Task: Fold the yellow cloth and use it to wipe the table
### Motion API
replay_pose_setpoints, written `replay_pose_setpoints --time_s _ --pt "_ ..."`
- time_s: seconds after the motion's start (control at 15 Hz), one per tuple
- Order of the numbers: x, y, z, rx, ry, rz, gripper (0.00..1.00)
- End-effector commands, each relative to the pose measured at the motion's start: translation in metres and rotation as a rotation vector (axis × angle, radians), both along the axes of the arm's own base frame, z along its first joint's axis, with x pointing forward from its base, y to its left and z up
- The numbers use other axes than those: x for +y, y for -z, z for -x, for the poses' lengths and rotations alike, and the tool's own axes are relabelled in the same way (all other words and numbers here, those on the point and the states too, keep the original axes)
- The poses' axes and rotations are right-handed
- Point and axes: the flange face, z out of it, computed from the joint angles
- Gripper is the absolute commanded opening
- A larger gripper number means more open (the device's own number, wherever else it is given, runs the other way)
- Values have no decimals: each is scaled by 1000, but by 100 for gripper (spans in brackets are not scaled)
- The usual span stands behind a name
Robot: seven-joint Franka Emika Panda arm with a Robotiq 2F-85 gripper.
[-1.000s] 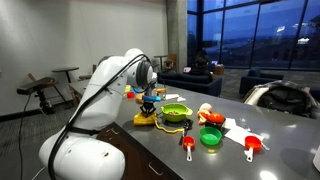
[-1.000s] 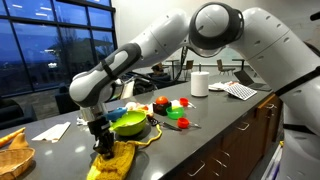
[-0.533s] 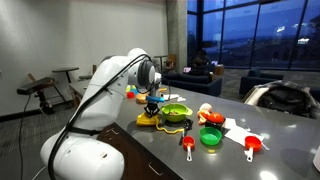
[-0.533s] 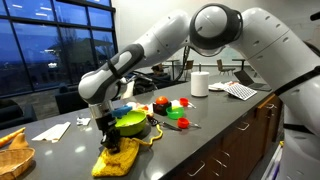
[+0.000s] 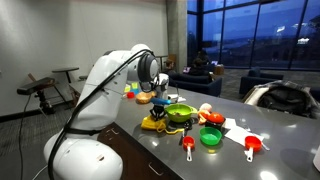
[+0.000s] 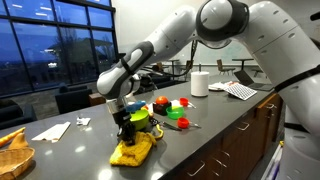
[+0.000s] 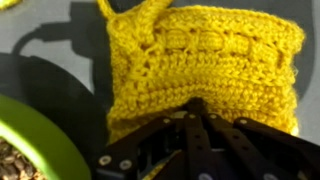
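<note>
I should slide the cloth back past the bowl onto bare table with my gripper and release the cloth's near edge, because that part of the table is open toward the red measuring cups.
The yellow cloth (image 7: 205, 60) is a crocheted rag lying bunched on the dark grey table (image 6: 205, 135). It shows in both exterior views (image 5: 154, 124) (image 6: 133, 152), just in front of the lime-green bowl (image 6: 141, 116). My gripper (image 7: 197, 104) points down onto it at a slight tilt, with the jaws closed together and the tips buried in the cloth. It also shows in both exterior views (image 5: 160, 113) (image 6: 130, 134). The bowl's rim (image 7: 35, 135) is at the lower left of the wrist view.
Red measuring cups (image 5: 187, 143) (image 5: 250, 147) and a green cup (image 5: 210, 136) lie beyond the bowl. A white napkin (image 6: 52, 130), a woven basket (image 6: 12, 157) and a paper towel roll (image 6: 199, 83) are on the table. The table's front edge is close by.
My gripper has slid along the table with the yellow cloth under it, moving toward the bowl and the toys. The cloth now lies more bunched.
</note>
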Motion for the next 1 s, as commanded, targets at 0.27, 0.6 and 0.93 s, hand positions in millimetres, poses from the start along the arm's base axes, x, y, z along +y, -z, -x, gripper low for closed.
replay_pose_setpoints --time_s 0.27,0.6,0.93 --pt "-79 8 40 18 155 74 0" --pt "-115 9 58 25 225 115 0" --pt "-128 8 68 4 256 134 6"
